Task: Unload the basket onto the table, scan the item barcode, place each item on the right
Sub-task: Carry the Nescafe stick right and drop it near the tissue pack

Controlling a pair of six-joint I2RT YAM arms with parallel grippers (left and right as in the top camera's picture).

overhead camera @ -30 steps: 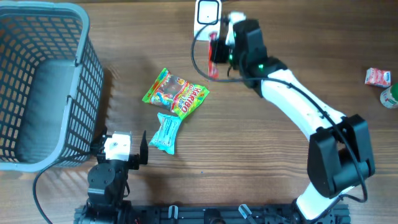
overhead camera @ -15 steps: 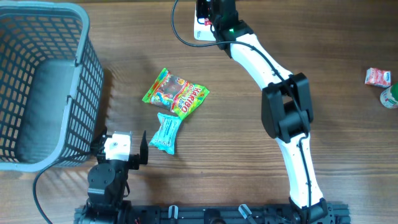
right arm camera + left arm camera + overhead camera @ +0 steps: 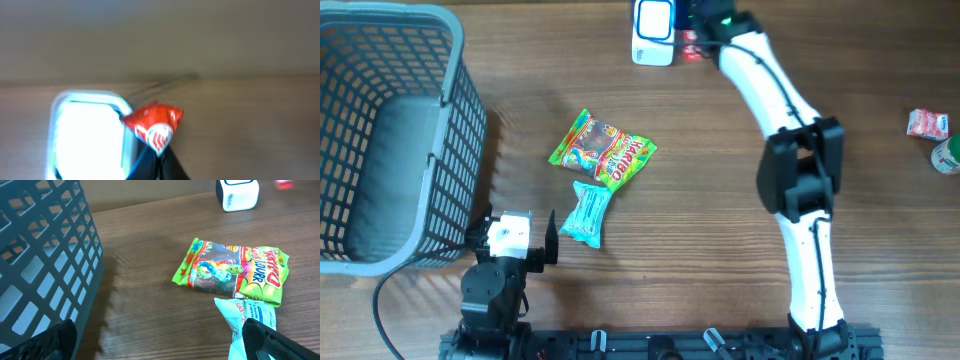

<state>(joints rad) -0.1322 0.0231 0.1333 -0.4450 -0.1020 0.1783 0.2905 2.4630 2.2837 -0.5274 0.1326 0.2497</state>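
The right gripper swings across and down beside the small tissue pack next to release the packet, since that spot lies to the gripper's right in the overhead view.
A small red packet (image 3: pixel 691 50) hangs pinched in my right gripper (image 3: pixel 694 36), which is shut on it at the table's far edge. It is just right of the white barcode scanner (image 3: pixel 652 20). In the blurred right wrist view the red packet (image 3: pixel 152 125) sticks out above my closed fingertips (image 3: pixel 161 162), beside the scanner's bright glowing face (image 3: pixel 87 137). My left gripper (image 3: pixel 512 240) rests near the front left with its jaws wide apart and nothing between them; its dark fingers (image 3: pixel 272 340) frame bare wood.
A grey mesh basket (image 3: pixel 390 140) fills the left side. A green gummy packet (image 3: pixel 603 150) and a light-blue wipes packet (image 3: pixel 587 213) lie mid-table. A small red-and-white carton (image 3: pixel 927 123) and a green-white object (image 3: pixel 948 155) sit at the right edge.
My right arm carried the red packet up from below the scanner, passed over it, and now holds it just to the scanner's right. The left arm has not moved.
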